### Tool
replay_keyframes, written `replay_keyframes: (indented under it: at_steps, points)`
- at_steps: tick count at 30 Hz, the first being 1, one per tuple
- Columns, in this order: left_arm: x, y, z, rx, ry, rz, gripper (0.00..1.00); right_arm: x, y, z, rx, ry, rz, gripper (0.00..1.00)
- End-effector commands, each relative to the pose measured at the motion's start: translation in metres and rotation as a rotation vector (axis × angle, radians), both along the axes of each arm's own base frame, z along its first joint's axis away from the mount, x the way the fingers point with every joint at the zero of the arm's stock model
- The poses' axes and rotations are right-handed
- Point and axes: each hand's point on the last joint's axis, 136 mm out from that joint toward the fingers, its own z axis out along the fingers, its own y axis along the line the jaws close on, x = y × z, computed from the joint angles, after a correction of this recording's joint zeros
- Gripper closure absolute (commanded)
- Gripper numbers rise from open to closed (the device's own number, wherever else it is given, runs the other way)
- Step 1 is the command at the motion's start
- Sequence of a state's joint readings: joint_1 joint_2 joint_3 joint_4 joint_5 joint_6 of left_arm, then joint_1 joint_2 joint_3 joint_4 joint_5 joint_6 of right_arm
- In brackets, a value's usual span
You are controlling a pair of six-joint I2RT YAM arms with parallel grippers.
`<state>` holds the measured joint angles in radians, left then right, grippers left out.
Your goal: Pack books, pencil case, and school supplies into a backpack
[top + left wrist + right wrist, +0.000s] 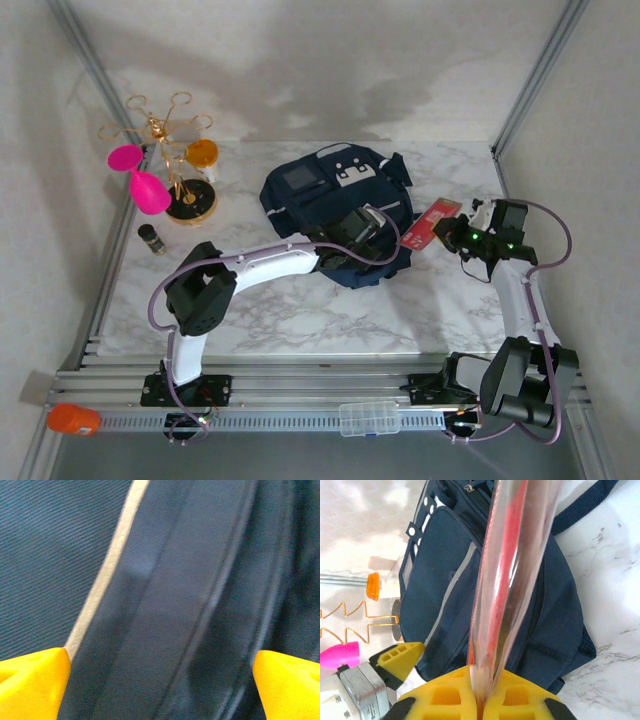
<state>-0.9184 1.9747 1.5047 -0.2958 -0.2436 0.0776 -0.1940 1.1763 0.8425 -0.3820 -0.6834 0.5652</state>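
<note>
The pencil case is still held beside the backpack (335, 200), so it goes over the backpack's side nearest the case (402, 215) next. My right gripper lowers it and releases.
The dark navy backpack (335, 200) lies in the middle of the table, with white trim (107, 575) and dark straps. My left gripper (365, 222) hovers over its near side, open, yellow fingertips (35, 680) wide apart above the fabric and nothing between them. My right gripper (455, 232) is shut on the end of a flat clear pencil case (430, 225) with red contents, held just right of the backpack. In the right wrist view the pencil case (515, 555) runs up from the jaws (482, 700) over the backpack (450, 580). The books are out of view.
A gold wire stand (170, 140) with a pink glass (148, 190) and an orange cup (202, 153) stands at the back left. A small dark bottle (150, 238) sits near the left edge. A clear box (368, 418) and an orange object (72, 418) lie on the front rail.
</note>
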Motion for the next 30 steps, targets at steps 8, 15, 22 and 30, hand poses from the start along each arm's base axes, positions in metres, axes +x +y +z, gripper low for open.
replay_keyframes:
  at_steps: [8, 15, 22, 30]
  points:
    - [0.052, 0.029, 0.031, -0.202, 0.015, 0.163, 0.24, -0.001, 0.002, -0.002, 0.022, -0.007, 0.015, 1.0]
    - [0.059, 0.026, 0.047, -0.274, 0.016, 0.152, 0.52, 0.0, 0.004, 0.0, 0.036, -0.011, 0.02, 1.0]
    - [0.064, 0.023, 0.063, -0.319, 0.005, 0.161, 0.93, 0.0, 0.011, 0.007, 0.079, -0.021, 0.048, 1.0]
    - [0.047, 0.018, 0.114, -0.441, -0.018, 0.199, 1.0, 0.003, 0.047, 0.009, 0.185, -0.026, 0.109, 1.0]
